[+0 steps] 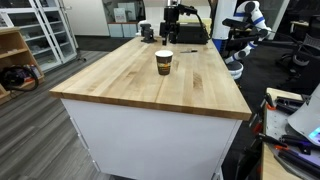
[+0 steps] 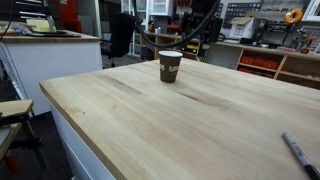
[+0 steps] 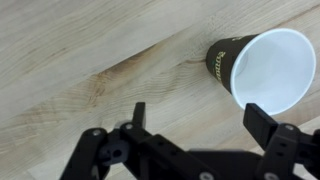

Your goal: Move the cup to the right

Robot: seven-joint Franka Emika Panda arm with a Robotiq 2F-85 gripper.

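My gripper next needs to come down astride the cup's rim (image 1: pixel 163 51) (image 3: pixel 236 90), which lies below it, and close with one finger inside, since the cup is open and empty.
The cup (image 1: pixel 164 62) is a small brown paper cup with a yellow-orange printed logo and a white rim. It stands upright and empty on the wooden table (image 1: pixel 130 85), and it shows in both exterior views (image 2: pixel 171 66). In the wrist view the cup (image 3: pixel 262 68) shows from above, at the upper right, with its white inside visible. My gripper (image 3: pixel 200 118) is open and empty. It is above the table, and its right finger is just below the cup's rim in that picture, apart from it. The arm (image 1: pixel 176 22) rises at the table's far end.
A dark squat object (image 1: pixel 147 32) and a black box (image 1: pixel 192 43) sit at the table's far end. A marker (image 2: pixel 300 153) lies toward the table's far end. Shelves, chairs and workbenches surround the table.
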